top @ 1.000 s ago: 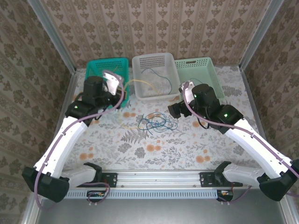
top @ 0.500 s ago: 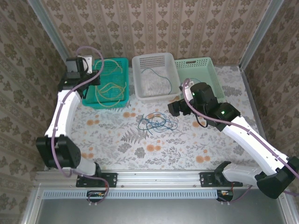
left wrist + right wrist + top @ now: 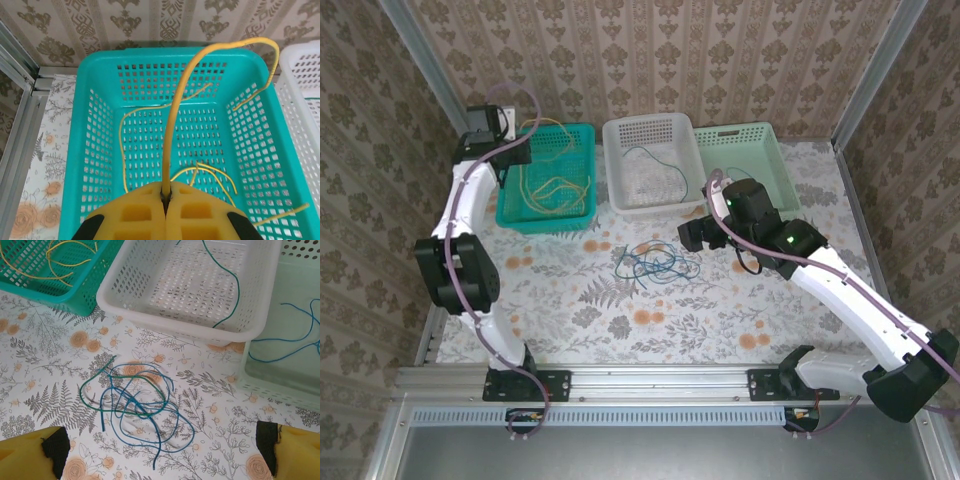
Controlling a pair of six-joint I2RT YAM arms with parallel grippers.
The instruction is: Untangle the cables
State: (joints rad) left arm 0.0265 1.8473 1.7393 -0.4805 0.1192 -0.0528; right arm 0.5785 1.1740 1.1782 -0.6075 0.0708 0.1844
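Note:
To grab a blue cable's end, my right gripper should move down onto the tangle (image 3: 658, 262) (image 3: 140, 405) first.
A yellow cable (image 3: 172, 125) rises from my left gripper (image 3: 166, 192), which is shut on it above the teal basket (image 3: 84, 150); the cable arches over and its free end hangs over the basket's right side. In the top view that gripper (image 3: 510, 150) is high at the back left. More yellow cables (image 3: 555, 190) lie in the teal basket (image 3: 593, 170). A tangle of blue and dark green cables (image 3: 655, 263) lies on the table's middle. My right gripper (image 3: 695, 235) hovers open just right of it, with the tangle (image 3: 140, 405) between and ahead of its fingers (image 3: 30, 455).
A white basket (image 3: 640, 122) behind the tangle holds one green cable (image 3: 232, 285). To its right, a pale green basket (image 3: 775, 150) holds a blue cable (image 3: 295, 347). Metal rails run along the table's left and right edges, with patterned walls behind.
My left arm has swung from beside the white basket to the back left, carrying the yellow cable over the teal basket. The right arm has barely shifted.

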